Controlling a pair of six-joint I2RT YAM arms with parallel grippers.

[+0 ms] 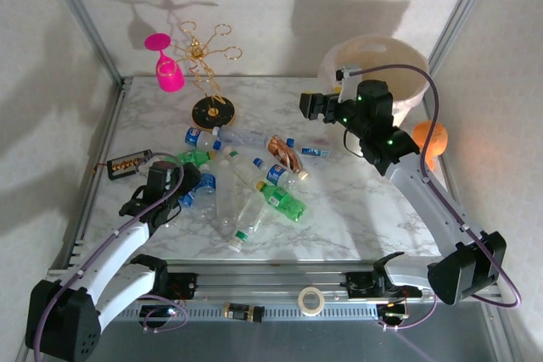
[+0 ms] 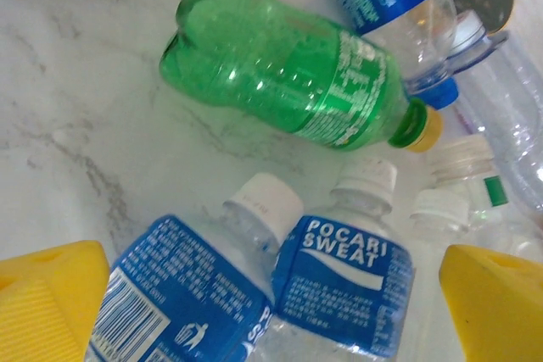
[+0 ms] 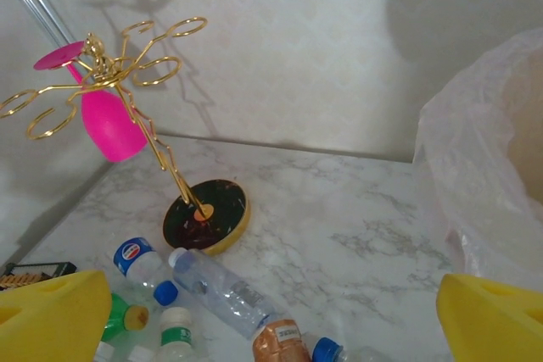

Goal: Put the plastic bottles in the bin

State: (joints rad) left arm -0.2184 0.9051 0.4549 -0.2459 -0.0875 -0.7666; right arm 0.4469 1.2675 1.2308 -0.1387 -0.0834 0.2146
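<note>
The robot's left gripper should go back and down next, over the label of the barcode-labelled Pocari Sweat bottle.
Several plastic bottles lie in a heap on the marble table's middle left. My left gripper hovers at the heap's left edge, open. Its yellow fingers straddle two blue-labelled Pocari Sweat bottles lying below, with a green bottle beyond them. My right gripper hangs open and empty in the air just left of the bin, a cream bucket lined with a translucent bag. Below the right gripper lie a clear bottle and a brown-labelled one.
A gold wire rack on a black base with a pink plastic glass stands at the back left. A small black studded box lies left of the heap. An orange figure sits beside the bin. A tape roll rests on the front rail.
</note>
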